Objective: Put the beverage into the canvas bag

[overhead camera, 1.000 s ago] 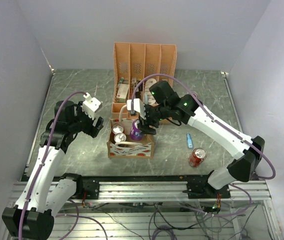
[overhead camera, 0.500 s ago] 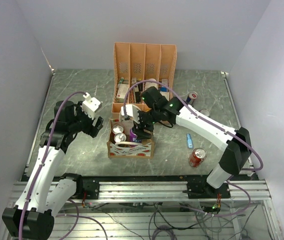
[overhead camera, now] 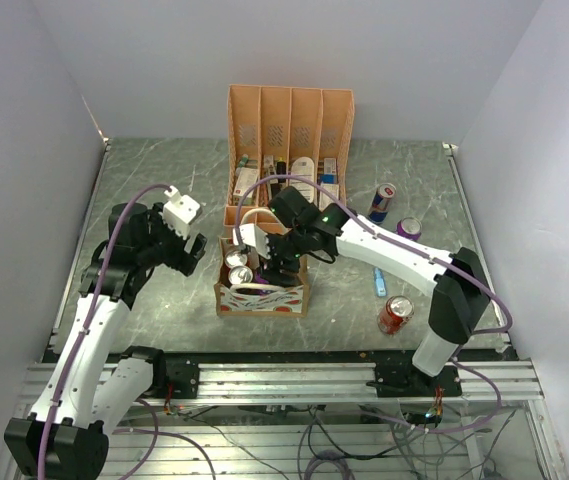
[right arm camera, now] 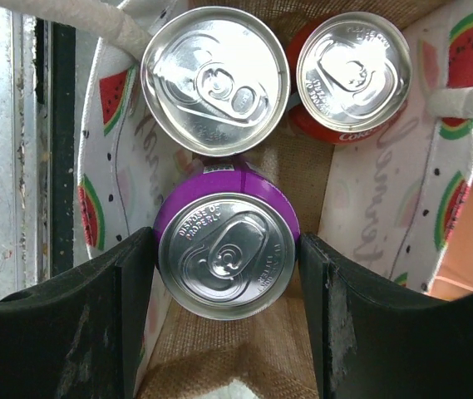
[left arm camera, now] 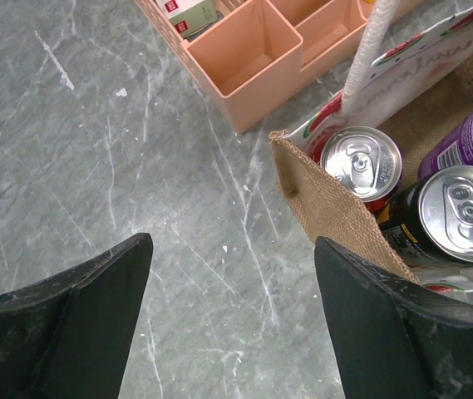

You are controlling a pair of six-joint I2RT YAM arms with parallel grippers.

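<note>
I will next move my right gripper deeper down into the bag [overhead camera: 262, 297] beside the dark can and release the purple can, as the bag's brown bottom is below its fingers.
The canvas bag [overhead camera: 262, 297], tan with a watermelon print and white handles, stands at the table's middle. My right gripper [overhead camera: 272, 262] reaches down into it and is shut on a purple beverage can [right arm camera: 226, 253], its fingers pressed on both sides; the can is upright inside the bag walls [right arm camera: 386, 199]. Two other cans stand in the bag beside it, a dark one [right arm camera: 214, 79] and a red one [right arm camera: 354, 71]. My left gripper [overhead camera: 194, 252] is open and empty over bare table just left of the bag [left arm camera: 336, 216], and the bag's cans [left arm camera: 361, 162] show in its view.
The peach file organiser [overhead camera: 289, 130] stands right behind the bag. To the right on the table are a red can [overhead camera: 395, 314], a small blue item [overhead camera: 379, 281], a slim blue-and-red can [overhead camera: 383, 201] and a purple can [overhead camera: 408, 229].
My right gripper has moved left and down with the purple can, from above the bag's right side into the bag. The left arm has not moved.
</note>
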